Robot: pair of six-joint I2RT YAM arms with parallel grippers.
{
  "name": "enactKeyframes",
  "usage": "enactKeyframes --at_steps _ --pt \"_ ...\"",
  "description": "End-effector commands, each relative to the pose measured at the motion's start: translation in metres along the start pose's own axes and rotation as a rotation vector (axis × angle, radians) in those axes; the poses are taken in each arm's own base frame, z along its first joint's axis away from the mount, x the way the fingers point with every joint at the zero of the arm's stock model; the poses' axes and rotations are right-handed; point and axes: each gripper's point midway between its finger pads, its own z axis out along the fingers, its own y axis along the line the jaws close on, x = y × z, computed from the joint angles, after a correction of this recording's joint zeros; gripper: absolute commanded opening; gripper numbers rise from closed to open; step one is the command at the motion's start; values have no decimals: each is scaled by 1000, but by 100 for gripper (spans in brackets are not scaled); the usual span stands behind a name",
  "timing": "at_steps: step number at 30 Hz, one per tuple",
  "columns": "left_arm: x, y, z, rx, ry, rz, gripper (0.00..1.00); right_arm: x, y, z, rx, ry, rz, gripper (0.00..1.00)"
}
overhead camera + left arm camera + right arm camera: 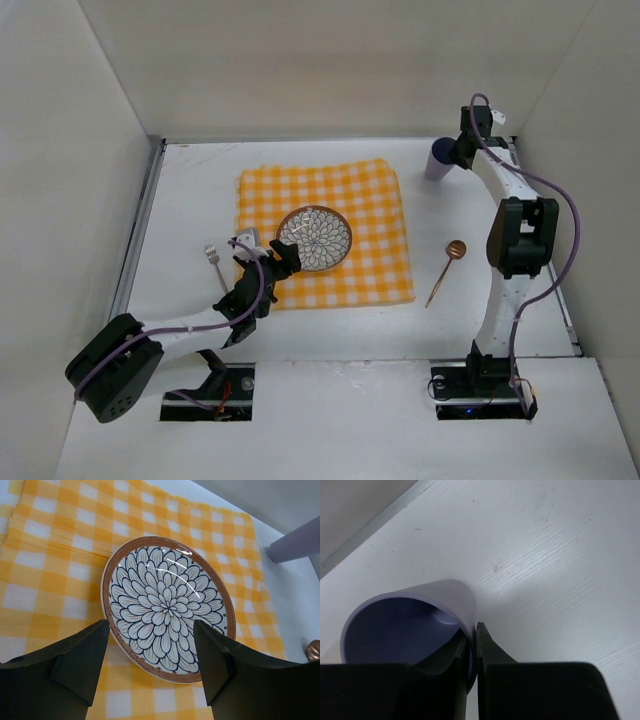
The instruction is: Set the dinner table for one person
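Note:
My right gripper will next lift the cup and put it down at the cloth's nearest far corner (381, 171), because the lilac cup (440, 160) is off the cloth.
A flower-patterned plate (315, 238) with a brown rim lies on a yellow-and-white checked cloth (375, 215) on the white dinner table (190, 190). My left gripper (280, 258) is open and empty, just short of the plate's near left rim; the plate sits in the middle of the left wrist view (167, 605), with cloth around it. My right gripper (462, 150) is shut on the rim of a lilac cup (440, 160) at the far right; one finger is inside the cup (405, 630), the other outside. A fork (214, 262) lies left of the cloth. A copper spoon (447, 266) lies right of it.
White walls enclose the table on the left, back and right. A metal rail (138, 230) runs along the table's left edge. The arm bases (480, 385) sit at the near edge.

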Motion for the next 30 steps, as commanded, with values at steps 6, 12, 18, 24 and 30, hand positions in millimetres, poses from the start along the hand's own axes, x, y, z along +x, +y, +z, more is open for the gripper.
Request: enactKeyframes --at_steps 6,12,18,24,30 --pt "-20 -22 6 52 -52 -74 66 -55 75 -142 -225 -204 -138 11" --pt "-22 -26 2 71 -55 -83 66 11 132 -163 -345 -97 -300 11" --pt "-23 -28 -3 87 -54 -88 66 61 179 -164 -418 -6 -391 10" --pt "-22 -28 -5 92 -53 -88 66 83 187 -145 -381 45 -432 10" --pt "-20 -28 -5 90 -48 -86 67 89 181 -138 -348 63 -445 10"
